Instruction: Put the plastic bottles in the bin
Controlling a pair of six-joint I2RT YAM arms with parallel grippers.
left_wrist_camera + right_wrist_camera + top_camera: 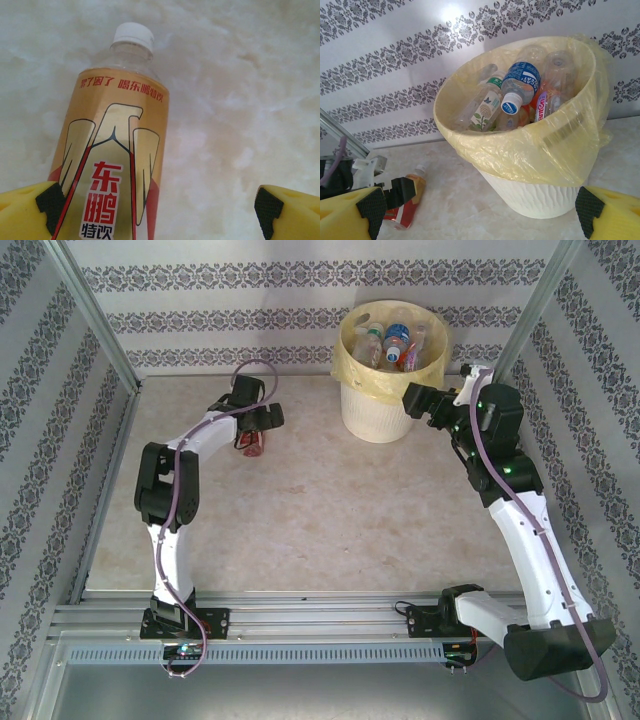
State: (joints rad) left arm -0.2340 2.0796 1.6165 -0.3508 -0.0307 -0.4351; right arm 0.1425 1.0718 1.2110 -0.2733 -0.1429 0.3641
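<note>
The bottle lies below, close to one finger, so my left gripper next needs to move down onto the bottle's gold and red label (pixel 105 195), with its fingers centred around the label.
One plastic bottle (pixel 112 165) with a gold and red label and a white cap lies on the marble table. It sits between the wide-apart fingers of my open left gripper (pixel 159 215), close to the left pad (pixel 49 209) and far from the right one. From above, the left gripper (pixel 262 422) hovers over this bottle (pixel 252 446) at the back left. The bin (pixel 375 415) stands at the back centre and holds several bottles (pixel 395 345). My right gripper (pixel 425 400) is open beside the bin's right wall. Its wrist view faces the bin (pixel 540 197), the bottles (pixel 520 82) inside it and the lying bottle (pixel 407 200).
Patterned walls close in the back and sides, with metal posts at the back corners. The yellow bag (pixel 530 145) hangs loosely over the bin's rim. Open tabletop (pixel 330 510) spreads between the two arms.
</note>
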